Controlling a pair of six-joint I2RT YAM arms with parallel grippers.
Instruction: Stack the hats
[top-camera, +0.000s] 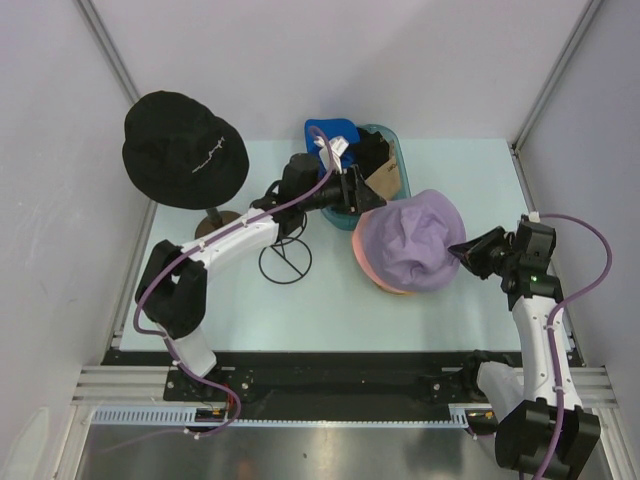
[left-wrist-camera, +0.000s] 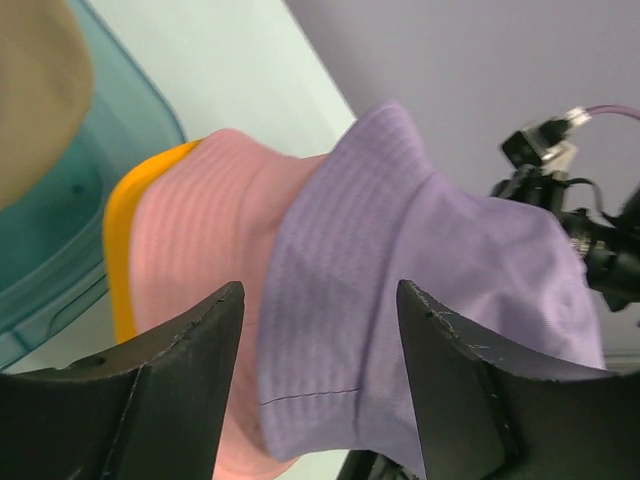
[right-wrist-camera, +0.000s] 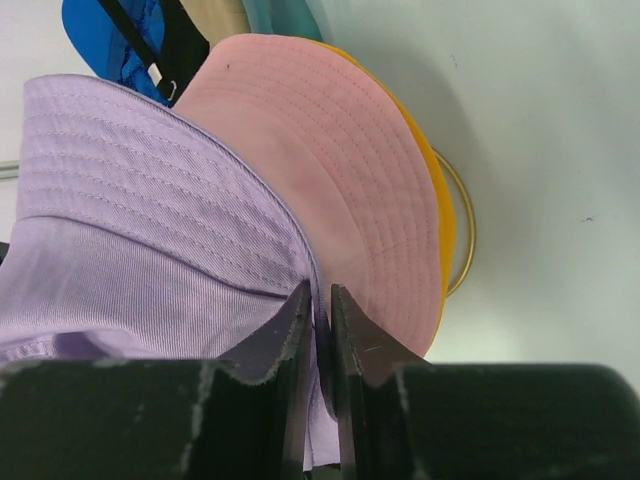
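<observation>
I will next lower the lavender hat's pinched edge onto the pink hat's brim (right-wrist-camera: 397, 265) below with my right gripper and let it go, because part of the pink hat still shows past the lavender hat's edge.
A lavender bucket hat (top-camera: 410, 240) (left-wrist-camera: 400, 260) (right-wrist-camera: 130, 200) lies on top of a pink hat (left-wrist-camera: 200, 230) (right-wrist-camera: 340, 150), and under both an orange hat (left-wrist-camera: 120, 230) (right-wrist-camera: 442, 220) shows only as a rim. My right gripper (top-camera: 458, 250) (right-wrist-camera: 320, 295) is shut on the lavender hat's brim at its right edge, the fabric pinched in a thin gap. At the hat's far left side my left gripper (top-camera: 365, 195) (left-wrist-camera: 320, 300) is open, its jaws spread on either side of the lavender brim without touching it. A black bucket hat (top-camera: 185, 148) sits on a stand at the left.
A teal bin (top-camera: 395, 140) (left-wrist-camera: 60, 250) behind the stack holds a blue cap (top-camera: 330, 130) and a tan cap (top-camera: 385, 178) (left-wrist-camera: 35, 90). A bare black wire stand (top-camera: 285, 260) stands under the left arm. The black hat's stand base (top-camera: 215, 220) is near the left edge.
</observation>
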